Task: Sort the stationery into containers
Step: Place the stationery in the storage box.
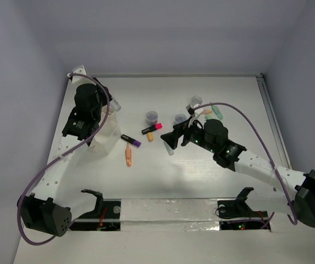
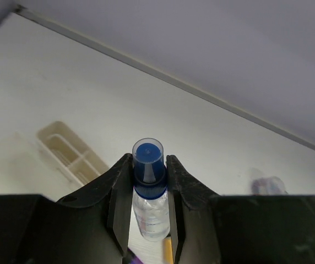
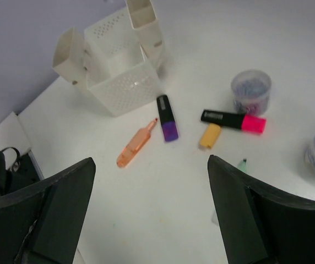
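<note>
I need to move my left gripper over the narrow divided bin (image 1: pixel 111 112) (image 2: pixel 75 153), go down and let go of the clear bottle with the blue cap, because the bin is open below, to the left in the wrist view.
My left gripper (image 2: pixel 148 168) is shut on a small clear item with a blue cap (image 2: pixel 148 157) and holds it above the table at the back left (image 1: pixel 113 104). The containers (image 1: pixel 105 137), a cluster of white bins (image 3: pixel 119 77), stand just below it. My right gripper (image 3: pixel 149 165) hangs open over bare table with nothing between its fingers (image 1: pixel 171 140). Ahead of it lie an orange highlighter (image 3: pixel 135 146), a purple-black marker (image 3: pixel 167 118), a pink-black marker (image 3: pixel 233 120) and a stubby orange piece (image 3: pixel 210 136). A pale green tip (image 3: pixel 242 164) peeks out beside its right finger.
Round clear jars stand at mid-table (image 1: pixel 152 116), (image 1: pixel 181 119) and further back (image 1: pixel 195 101). A pale green highlighter (image 1: pixel 217 112) lies at the back right. The table's back edge meets the wall close behind the left gripper.
</note>
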{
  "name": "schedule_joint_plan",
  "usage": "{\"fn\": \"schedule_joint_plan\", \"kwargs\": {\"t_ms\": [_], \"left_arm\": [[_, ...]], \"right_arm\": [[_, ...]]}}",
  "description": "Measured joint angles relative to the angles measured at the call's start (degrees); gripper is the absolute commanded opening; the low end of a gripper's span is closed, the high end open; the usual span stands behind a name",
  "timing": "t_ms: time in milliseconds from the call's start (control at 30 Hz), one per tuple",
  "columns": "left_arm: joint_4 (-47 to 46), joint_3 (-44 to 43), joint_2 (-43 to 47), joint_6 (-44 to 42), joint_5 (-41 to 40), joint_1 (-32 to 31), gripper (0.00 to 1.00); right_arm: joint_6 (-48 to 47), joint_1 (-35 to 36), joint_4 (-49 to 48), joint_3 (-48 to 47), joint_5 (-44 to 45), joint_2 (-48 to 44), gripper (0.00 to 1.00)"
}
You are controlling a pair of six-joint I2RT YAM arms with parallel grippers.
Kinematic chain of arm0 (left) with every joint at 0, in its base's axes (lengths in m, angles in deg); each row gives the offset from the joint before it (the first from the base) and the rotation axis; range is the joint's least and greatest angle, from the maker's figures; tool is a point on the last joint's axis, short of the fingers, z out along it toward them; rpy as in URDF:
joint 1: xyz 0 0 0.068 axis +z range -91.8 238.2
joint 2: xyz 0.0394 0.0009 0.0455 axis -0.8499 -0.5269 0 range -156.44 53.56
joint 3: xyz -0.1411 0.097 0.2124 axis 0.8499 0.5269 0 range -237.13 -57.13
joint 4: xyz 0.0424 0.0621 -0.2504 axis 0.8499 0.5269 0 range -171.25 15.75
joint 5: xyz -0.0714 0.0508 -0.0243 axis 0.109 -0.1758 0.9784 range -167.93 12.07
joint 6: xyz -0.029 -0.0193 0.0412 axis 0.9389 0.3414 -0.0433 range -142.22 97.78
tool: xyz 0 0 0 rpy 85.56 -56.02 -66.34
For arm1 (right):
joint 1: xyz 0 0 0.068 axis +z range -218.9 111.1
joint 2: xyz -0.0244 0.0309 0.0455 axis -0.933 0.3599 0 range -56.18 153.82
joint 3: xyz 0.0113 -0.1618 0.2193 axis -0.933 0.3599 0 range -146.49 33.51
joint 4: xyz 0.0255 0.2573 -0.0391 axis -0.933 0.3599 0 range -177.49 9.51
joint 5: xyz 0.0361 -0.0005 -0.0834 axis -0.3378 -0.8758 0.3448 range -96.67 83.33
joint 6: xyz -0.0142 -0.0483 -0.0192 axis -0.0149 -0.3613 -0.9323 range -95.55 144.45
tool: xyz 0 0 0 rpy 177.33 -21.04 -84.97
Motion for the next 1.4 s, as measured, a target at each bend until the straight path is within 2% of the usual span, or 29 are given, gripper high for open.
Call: {"fn": "schedule_joint_plan", "kwargs": {"t_ms": [200,433,733,1367,1400], "left_arm": [[-1.6,0.0,-5.8,-2.9,-5.9,3.9,0.0],[-6.5,0.0,-12.9,-5.6,-7.8,4.2,0.0],[-13.6,2.6,-14.0,-9.3,-9.6,4.2,0.0],[-16.8,7.2,-17.8,-12.3,-11.8,1.7,0.0],[-16.9,7.4,-18.3,-12.3,-12.0,1.4,0.11]], "right_arm": [[1.4,0.0,0.7,6.0,0.8,-3.1,0.88],[2.4,0.0,0.3,6.6,0.0,-3.8,0.88],[3.1,0.0,-0.9,7.2,-0.8,-3.8,0.88],[3.1,0.0,-1.1,7.3,-0.5,-3.8,0.89],[3.1,0.0,-1.1,7.3,-0.3,-3.8,0.9]]}}
